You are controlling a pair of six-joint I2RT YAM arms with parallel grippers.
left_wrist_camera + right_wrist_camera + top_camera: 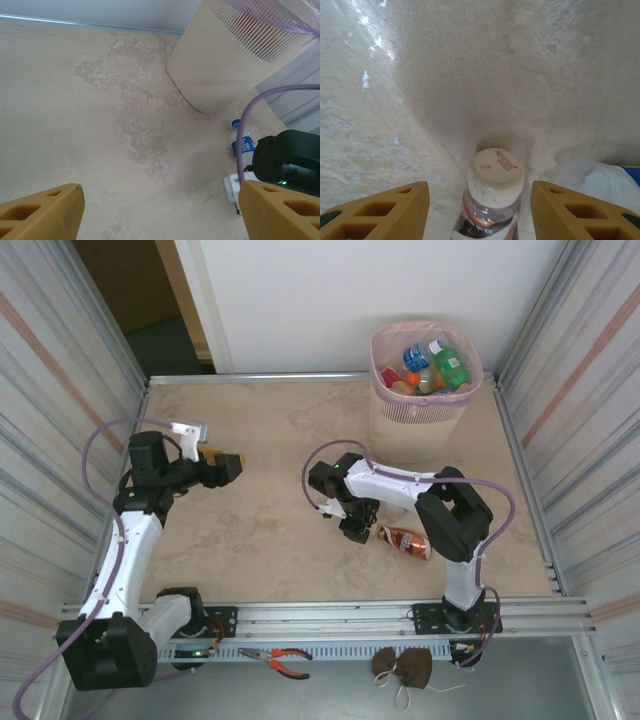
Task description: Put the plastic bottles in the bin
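Observation:
My right gripper should next go down onto the white cap of the brown bottle [496, 176] and close, because the cap is still below the gap between its open fingers.
The beige bin [418, 408] with its pink liner stands at the back right, and several plastic bottles [440, 362] lie inside it. A brown bottle [405, 541] with a white cap [496, 171] lies on the table in front of the right arm. My right gripper [480, 194] is open above its neck, with the cap still below the gap between the fingers. Beside it lies a clear bottle with a blue label [605, 182], which the left wrist view catches as the blue-labelled bottle [243, 144] near the bin [235, 55]. My left gripper [230, 465] hovers open over bare table, holding nothing.
Red-handled pliers [277, 658] and a brown pouch [403, 667] lie below the table's near rail. Striped curtains close in both sides. The right arm's black link and purple cable [287, 160] sit close to the blue-labelled bottle.

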